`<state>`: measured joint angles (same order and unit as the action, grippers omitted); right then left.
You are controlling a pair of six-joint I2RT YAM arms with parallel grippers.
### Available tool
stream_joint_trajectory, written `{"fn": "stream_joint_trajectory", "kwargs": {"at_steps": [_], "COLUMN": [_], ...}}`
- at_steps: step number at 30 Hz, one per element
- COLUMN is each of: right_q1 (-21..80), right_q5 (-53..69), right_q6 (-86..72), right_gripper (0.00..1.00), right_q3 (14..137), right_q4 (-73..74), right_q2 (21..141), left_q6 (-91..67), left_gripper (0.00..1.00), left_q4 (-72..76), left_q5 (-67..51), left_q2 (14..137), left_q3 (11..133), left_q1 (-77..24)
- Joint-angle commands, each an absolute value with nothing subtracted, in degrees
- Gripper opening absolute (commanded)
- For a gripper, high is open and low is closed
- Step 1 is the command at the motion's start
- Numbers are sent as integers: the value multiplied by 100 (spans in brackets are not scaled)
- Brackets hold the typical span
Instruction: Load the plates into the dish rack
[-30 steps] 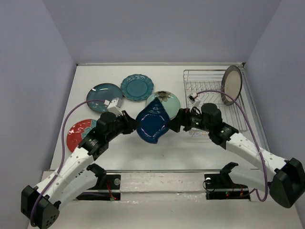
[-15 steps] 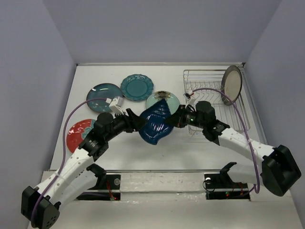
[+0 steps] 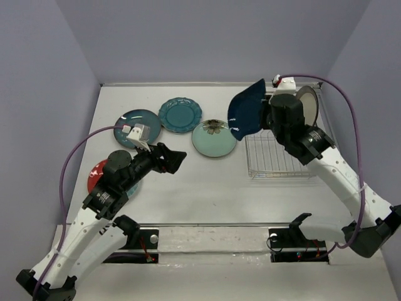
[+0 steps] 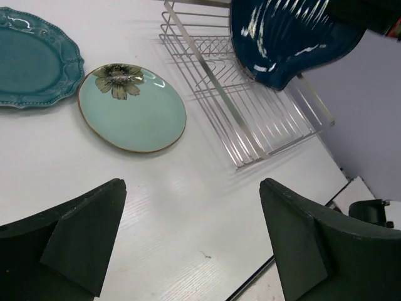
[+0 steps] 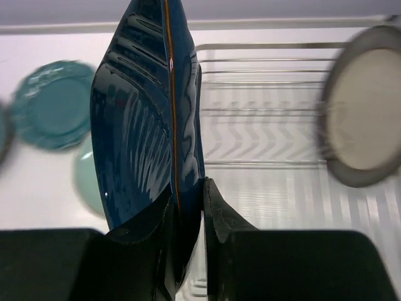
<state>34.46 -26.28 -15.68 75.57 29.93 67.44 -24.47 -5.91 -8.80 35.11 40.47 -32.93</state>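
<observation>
My right gripper will move across to the empty slot beside the cream plate [image 3: 306,110], which is below that gripper and to its right in the top view. It will lower the navy plate and let go.
My right gripper [image 3: 264,119] [image 5: 187,194] is shut on the rim of the navy leaf-shaped plate [image 3: 245,115] [image 5: 144,119] [image 4: 288,37]. It holds the plate on edge above the left side of the silver wire dish rack [image 3: 276,160] [image 5: 263,132] [image 4: 250,119]. A brown-rimmed cream plate [image 3: 306,110] [image 5: 363,119] stands upright at the rack's far right. My left gripper [image 3: 176,157] [image 4: 191,185] is open and empty over bare table, left of the rack. The mint flower plate [image 3: 214,138] [image 4: 131,106] lies flat between the two grippers.
Flat on the table lie the teal scalloped plate [image 3: 180,115] [image 4: 31,56], the dark teal round plate [image 3: 147,119] and the red-rimmed plate [image 3: 99,170], which is partly under my left arm. Walls close in the back and both sides.
The left gripper opened, let go of the navy plate and drew back left. The right gripper shut on the plate and carried it up and back over the rack.
</observation>
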Motion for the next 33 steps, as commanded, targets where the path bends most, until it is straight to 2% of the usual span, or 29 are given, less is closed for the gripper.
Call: {"fn": "stream_joint_trajectory", "kwargs": {"at_steps": [1, 8, 13, 21, 33], "right_q1": [3288, 2497, 1804, 1547, 1547], "right_q5": [-5280, -6160, -6004, -5775, -5317], "right_q6": [-827, 377, 764, 1887, 2083], "right_gripper": [7, 7, 7, 7, 7], "right_q3": [8550, 9580, 9729, 9615, 9290], "right_q4": [4103, 4271, 4254, 3298, 2936], "right_q2": [7197, 7900, 8629, 9227, 10072], "left_q6": [-2013, -2004, -1995, -2004, -2030], "left_gripper": [99, 99, 99, 99, 99], "left_q4": [-791, -774, -747, -791, -826], "left_q5": [-852, -1072, -1186, -1072, -914], "left_q2": [3358, 3033, 2830, 2654, 2619], "left_q3": [3885, 3797, 3779, 3762, 3753], "left_q1": [-3305, -3305, -3305, -3401, -3401]}}
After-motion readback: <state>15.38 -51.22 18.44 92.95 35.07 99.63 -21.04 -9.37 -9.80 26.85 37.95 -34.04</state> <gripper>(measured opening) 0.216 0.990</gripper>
